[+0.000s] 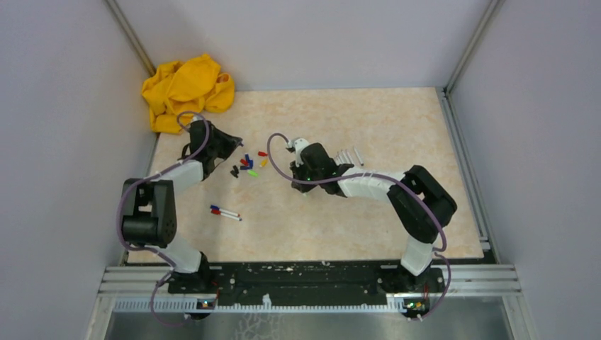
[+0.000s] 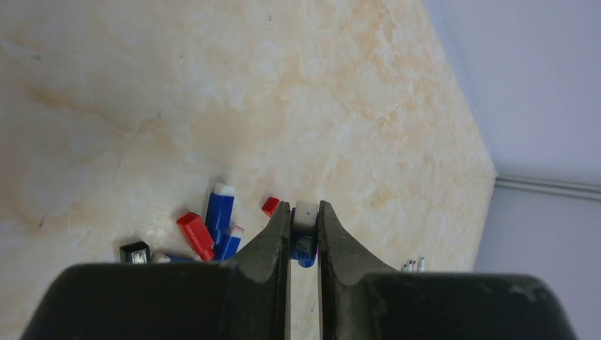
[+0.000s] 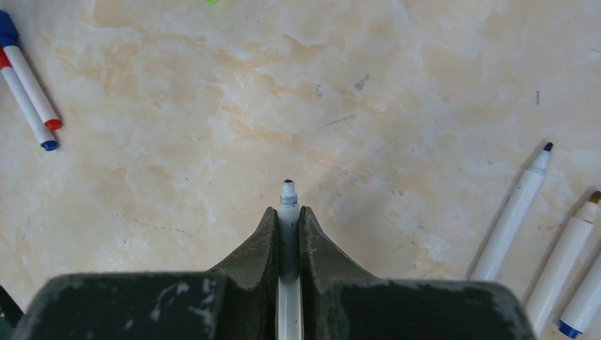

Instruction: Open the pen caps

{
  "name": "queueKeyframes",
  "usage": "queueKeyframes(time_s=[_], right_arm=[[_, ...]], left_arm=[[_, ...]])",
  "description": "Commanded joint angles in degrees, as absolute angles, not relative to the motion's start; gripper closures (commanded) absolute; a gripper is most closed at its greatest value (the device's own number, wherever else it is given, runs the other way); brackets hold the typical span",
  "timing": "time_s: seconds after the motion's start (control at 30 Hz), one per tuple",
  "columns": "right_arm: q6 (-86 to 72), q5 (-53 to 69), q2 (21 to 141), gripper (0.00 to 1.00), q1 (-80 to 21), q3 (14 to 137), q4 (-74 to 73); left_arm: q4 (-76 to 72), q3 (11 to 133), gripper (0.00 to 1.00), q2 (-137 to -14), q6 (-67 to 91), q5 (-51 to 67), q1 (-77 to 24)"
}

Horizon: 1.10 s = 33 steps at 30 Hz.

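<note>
Next, my right gripper needs to go right in the wrist view to the free spot beside the uncapped markers, turn parallel to their row, lower and release.
My left gripper point(image 2: 305, 207) is shut on a blue pen cap point(image 2: 305, 244) with a white end, held well above the table. It hangs at the pile of loose pen caps point(image 1: 248, 164), with my left gripper point(image 1: 234, 142) at the pile's left. Blue point(image 2: 220, 209), red point(image 2: 195, 235) and black point(image 2: 134, 252) caps lie beside it. My right gripper point(image 3: 287, 212) is shut on a bare white marker barrel point(image 3: 287, 195) whose dark tip pokes out past the fingers. It sits mid-table point(image 1: 301, 180). Two capped pens point(image 1: 225, 212) lie nearer the front.
Several uncapped markers point(image 1: 347, 156) lie in a row right of the right gripper, seen also from the right wrist point(image 3: 514, 212). A crumpled yellow cloth point(image 1: 186, 88) fills the far left corner. Grey walls enclose the table on three sides.
</note>
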<state>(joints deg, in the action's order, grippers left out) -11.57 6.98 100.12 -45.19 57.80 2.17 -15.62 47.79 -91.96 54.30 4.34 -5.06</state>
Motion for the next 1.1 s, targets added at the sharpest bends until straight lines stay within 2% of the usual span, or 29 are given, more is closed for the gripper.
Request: queueKeyframes(time_s=[0.0,0.07,0.1,0.33,0.4,0.9,1.07], right_arm=[[-11.39,1.58,97.85,1.0,-44.56,62.48,1.89],[-10.88,-2.41,99.68,1.0,-44.57,64.46,-0.63],[-10.75,-4.38,100.61,1.0,-44.55,65.23,-1.83],[-10.3,-14.49,104.85,1.0,-44.56,66.17,-2.29],[-10.04,-16.21,105.64,1.0,-44.57,66.48,-2.24],[-8.19,-25.57,109.8,1.0,-44.46,67.01,-2.24],[-7.41,-28.47,110.87,0.93,-44.43,66.47,-1.2]], left_arm=[[-8.6,52.83,1.0,-93.53,49.08,2.95,-6.28],[-6.91,51.92,1.0,-93.34,48.87,0.64,-6.78],[-7.07,51.01,0.97,-93.17,48.87,-0.43,-6.99],[-5.47,50.59,0.52,-94.86,47.78,-5.88,-9.31],[-5.14,50.99,0.47,-95.39,47.68,-6.64,-9.7],[-4.82,50.42,0.39,-92.71,48.57,-10.15,-10.95],[-5.23,48.96,0.35,-90.2,49.29,-10.95,-11.49]])
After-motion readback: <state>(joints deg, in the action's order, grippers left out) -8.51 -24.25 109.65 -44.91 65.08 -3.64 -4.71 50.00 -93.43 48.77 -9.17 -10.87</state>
